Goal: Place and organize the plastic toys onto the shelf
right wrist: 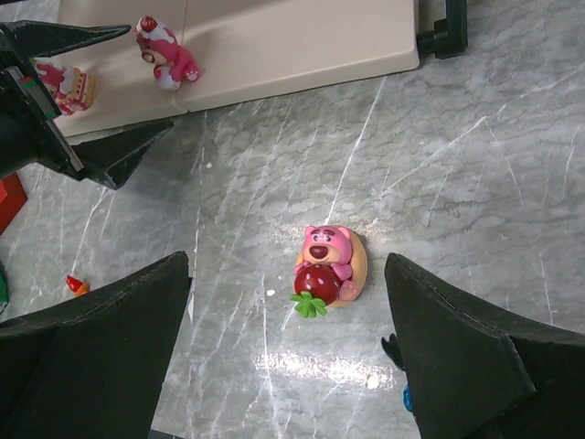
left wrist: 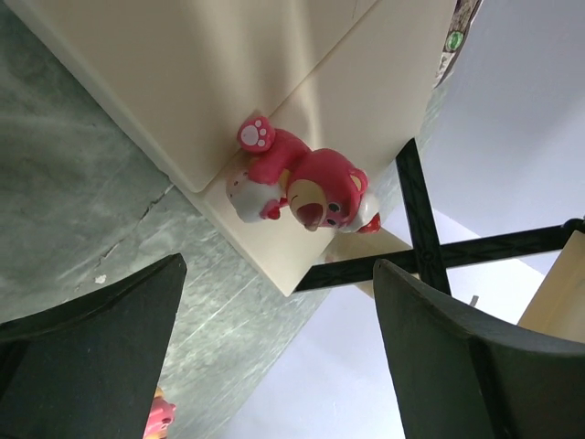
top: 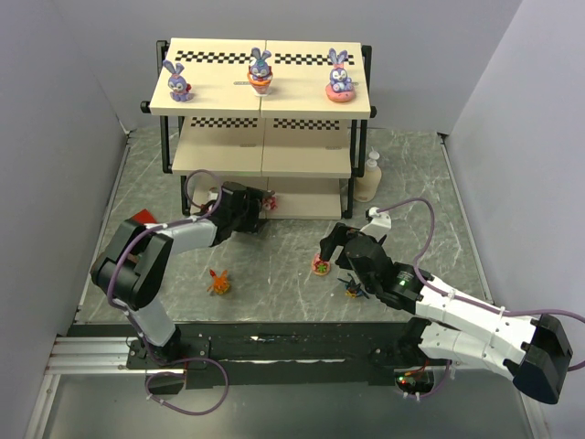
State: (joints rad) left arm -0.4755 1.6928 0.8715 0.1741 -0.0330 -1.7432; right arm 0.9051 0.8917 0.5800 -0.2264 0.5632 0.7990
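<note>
Next, my right gripper will move down to close on the strawberry's green leaves, which lie below, framed by its open fingers, and jut clear of the pink bear.
Three purple-blue bunnies (top: 180,82) (top: 260,71) (top: 340,78) stand on the top board of the shelf (top: 302,155). A red-pink bear (left wrist: 306,187) lies near the middle of the bottom board, just ahead of my open left gripper (left wrist: 279,347) and clear of its fingers. A second pink figure (right wrist: 69,82) sits on that board beside the left fingers. My right gripper (right wrist: 285,283) hangs open over a pink bear holding a strawberry (right wrist: 329,265) on the table. An orange spiky creature (top: 219,282) and a dark blue winged one (top: 352,288) lie on the table.
A cream pump bottle (top: 370,178) stands by the shelf's right legs. A red block (top: 142,218) lies at the left, behind the left arm. The shelf's black frame (left wrist: 425,229) crosses close to the left gripper's right finger. Grey walls close in both sides.
</note>
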